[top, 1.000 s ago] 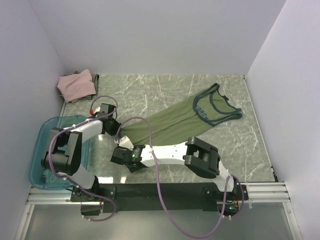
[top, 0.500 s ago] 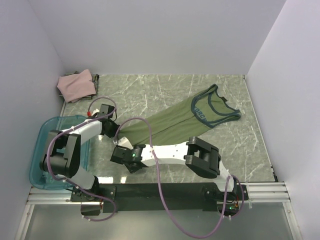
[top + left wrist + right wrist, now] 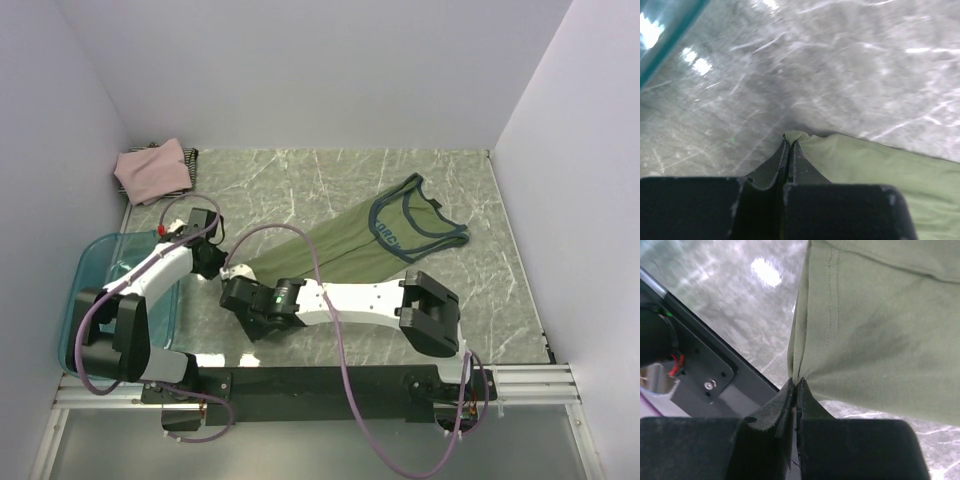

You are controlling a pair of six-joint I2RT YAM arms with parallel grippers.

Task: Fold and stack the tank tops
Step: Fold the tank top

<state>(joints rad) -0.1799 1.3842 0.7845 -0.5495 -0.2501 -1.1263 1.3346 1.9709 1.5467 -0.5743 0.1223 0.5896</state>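
The tank top is lying folded lengthwise into a long strip, so my right gripper will next carry its hem outward and to the right in the top view, onto the tank top's near side by the lettering point(image 3: 388, 268).
The olive-green tank top point(image 3: 345, 245) with navy trim lies stretched diagonally on the marble table, its neck end at the right back. My left gripper point(image 3: 212, 262) is shut on its lower hem corner, seen pinched in the left wrist view point(image 3: 790, 141). My right gripper point(image 3: 243, 284) is shut on the hem beside it, the green cloth point(image 3: 870, 330) bunched between the jaws point(image 3: 796, 385). The dusty-pink tank top point(image 3: 152, 168) lies folded at the back left on a dark striped one point(image 3: 191, 158).
The teal plastic bin point(image 3: 95, 262) stands at the left near edge, beside the left arm; its rim shows in the left wrist view point(image 3: 665, 47). White walls close the table at the back and both sides. The black arm rail point(image 3: 320, 382) runs along the near edge.
Both grippers have moved left toward the bin with the hem, dragging the green tank top leftward; its neck end has slid left and away from the right wall.
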